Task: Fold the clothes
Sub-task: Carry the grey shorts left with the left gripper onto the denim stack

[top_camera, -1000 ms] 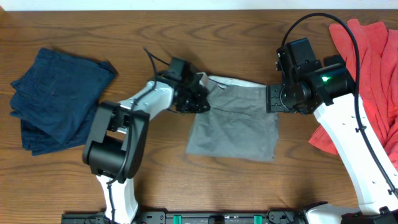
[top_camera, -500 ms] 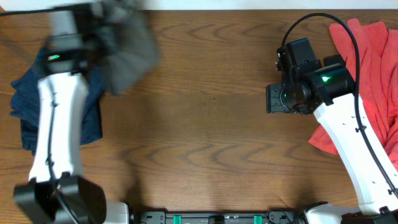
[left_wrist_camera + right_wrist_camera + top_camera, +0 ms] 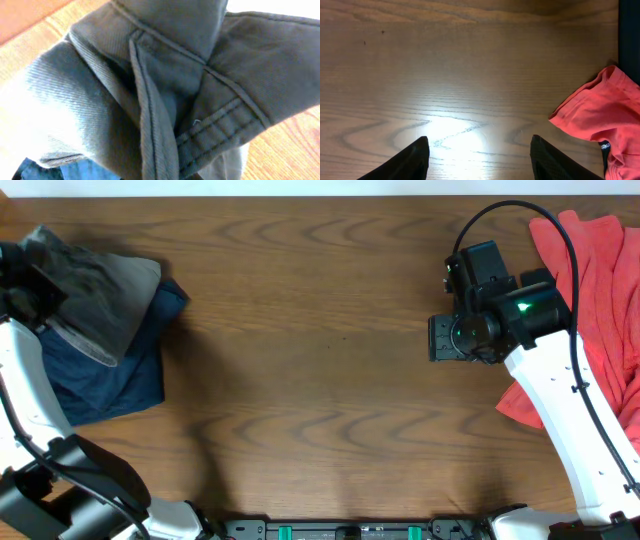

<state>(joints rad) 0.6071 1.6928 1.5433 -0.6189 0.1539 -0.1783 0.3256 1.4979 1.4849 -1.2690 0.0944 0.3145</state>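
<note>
The olive-grey shorts (image 3: 98, 300) are bunched and leave the near part of the navy blue garment bare, so the robot's left gripper needs to move back over that part next and release the shorts.
The olive-grey shorts (image 3: 98, 300) are bunched at the far left, lying over the navy blue garment (image 3: 105, 380). My left gripper (image 3: 28, 292) is at their left edge and holds the cloth. In the left wrist view the shorts (image 3: 165, 90) fill the frame and hide the fingers, with a bit of the navy garment (image 3: 42, 171) below. My right gripper (image 3: 441, 338) is open and empty above bare wood, and its fingers (image 3: 480, 160) are spread wide. The coral-red clothes (image 3: 600, 290) lie heaped at the right edge.
The wooden table (image 3: 320, 380) runs between the two piles. A corner of the coral-red cloth (image 3: 600, 115) lies just right of my right fingers. The right arm's cable (image 3: 560, 240) arcs over the red heap.
My left arm has swung the olive-grey shorts from the middle of the table to the far left, onto the navy garment. The right arm has not moved.
</note>
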